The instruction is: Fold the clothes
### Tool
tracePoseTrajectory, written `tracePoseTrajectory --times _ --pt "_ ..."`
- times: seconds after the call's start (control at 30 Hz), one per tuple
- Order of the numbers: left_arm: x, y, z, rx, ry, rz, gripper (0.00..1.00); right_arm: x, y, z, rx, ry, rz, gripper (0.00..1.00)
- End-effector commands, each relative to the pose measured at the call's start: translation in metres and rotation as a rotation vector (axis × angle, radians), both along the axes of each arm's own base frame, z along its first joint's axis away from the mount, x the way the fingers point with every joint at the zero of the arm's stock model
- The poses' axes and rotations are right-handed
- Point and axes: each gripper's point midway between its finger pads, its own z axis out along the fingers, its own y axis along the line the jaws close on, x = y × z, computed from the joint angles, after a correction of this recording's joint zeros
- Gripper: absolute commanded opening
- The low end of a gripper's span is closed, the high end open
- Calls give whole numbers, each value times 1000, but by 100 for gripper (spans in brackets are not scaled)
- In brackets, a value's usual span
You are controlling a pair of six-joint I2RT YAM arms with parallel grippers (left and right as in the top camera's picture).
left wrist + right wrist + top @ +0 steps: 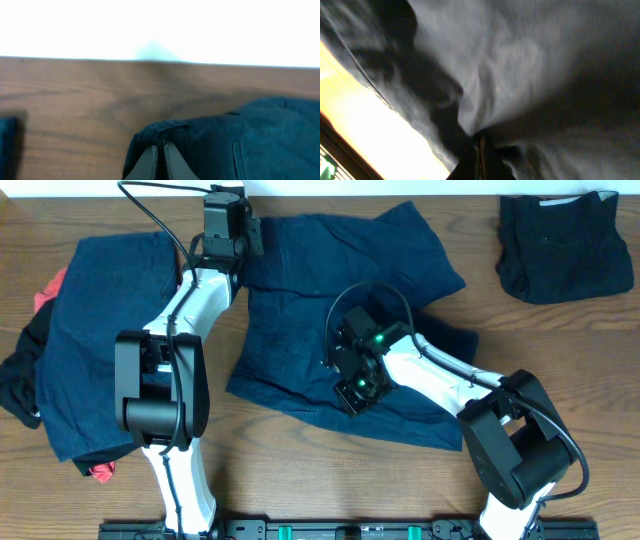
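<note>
My left gripper pulls the shorts' hem outward toward the table's far edge next and releases it. This is because the shorts [330, 300] lie creased, with my right gripper holding their front middle.
A pair of dark navy shorts [330, 300] lies spread out across the middle of the table. My left gripper [238, 230] sits at its far left corner, shut on the hem. In the left wrist view the fingertips [161, 150] pinch the edge of the navy fabric [250, 140]. Near the shorts' front middle, my right gripper [352, 392] is shut on a bunched fold. The cloth [520, 65] puckers toward the closed right gripper [480, 147] in the right wrist view.
A pile of clothes lies at the left: a navy piece [90, 340] on top, a black one [20, 380] and a red-orange one [45, 290] under it. A folded black garment [565, 245] rests at the far right. The table's far edge [100, 59] is close behind the left gripper.
</note>
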Motion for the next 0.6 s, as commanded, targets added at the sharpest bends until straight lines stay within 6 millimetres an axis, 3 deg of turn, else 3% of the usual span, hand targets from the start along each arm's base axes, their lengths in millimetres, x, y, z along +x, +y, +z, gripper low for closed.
tracePoseTrajectory --times 0.0,0.3,0.57 --pt "9 13 30 10 -82 48 6 -17 -6 -9 -27 44 0 1" --pt "19 22 54 23 -190 102 6 -38 -19 -26 -62 112 -44 1" --pt "28 27 80 13 -301 122 6 -39 -20 -27 -64 114 -44 2"
